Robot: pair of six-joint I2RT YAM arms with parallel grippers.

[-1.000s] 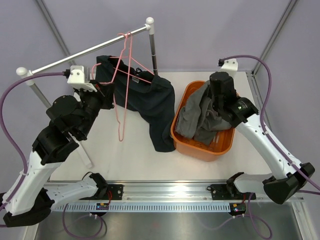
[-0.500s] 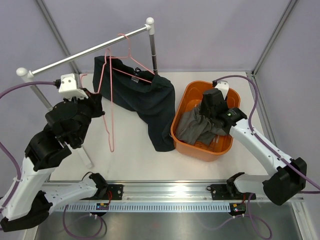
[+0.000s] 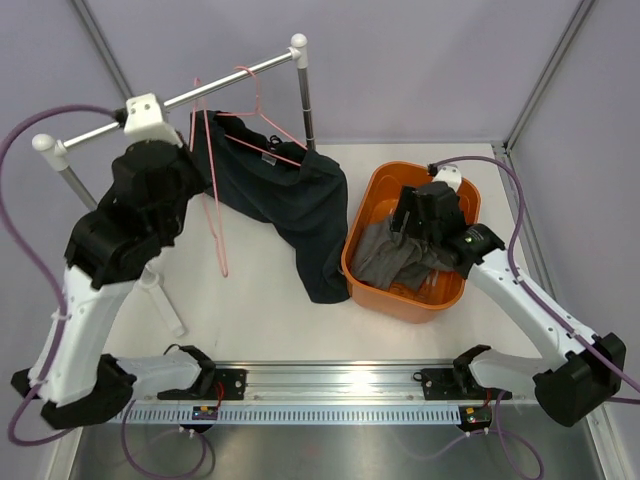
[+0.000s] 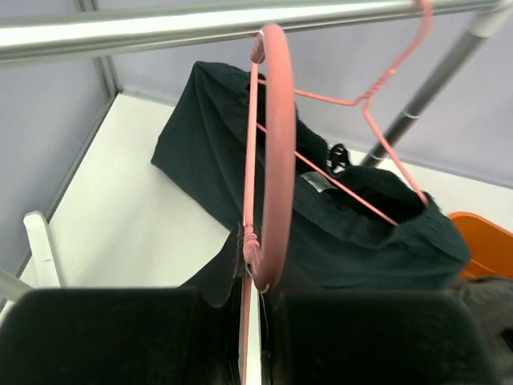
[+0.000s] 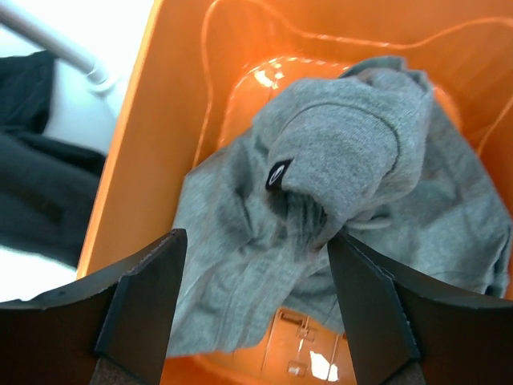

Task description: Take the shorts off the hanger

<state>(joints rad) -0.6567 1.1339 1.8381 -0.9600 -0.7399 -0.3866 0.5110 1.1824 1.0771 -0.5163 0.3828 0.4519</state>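
My left gripper carries the bare hanger outward next, brings its hook over the metal bar and releases it, since the bar lies outward of the gripper.
Dark navy shorts (image 3: 290, 200) (image 4: 345, 216) hang from a pink hanger (image 3: 262, 115) (image 4: 377, 92) hooked over the metal rail (image 3: 240, 75) (image 4: 160, 28), one leg trailing onto the table. My left gripper (image 3: 188, 148) (image 4: 255, 297) is shut on a second pink hanger (image 3: 212, 210) (image 4: 276, 160), which is bare, its hook just under the rail. Grey shorts (image 3: 395, 255) (image 5: 321, 192) lie bunched in the orange basket (image 3: 365, 195) (image 5: 168, 96). My right gripper (image 3: 415, 215) (image 5: 256, 265) hovers open over them, holding nothing.
The rail rests on two posts, one (image 3: 306, 100) behind the table and one (image 3: 60, 165) at the left. The white foot of the left post stands on the table by my left arm. Purple cables loop off both arms.
My left arm has moved the bare hanger left along the rail. My right gripper has opened and let the grey shorts drop into the basket.
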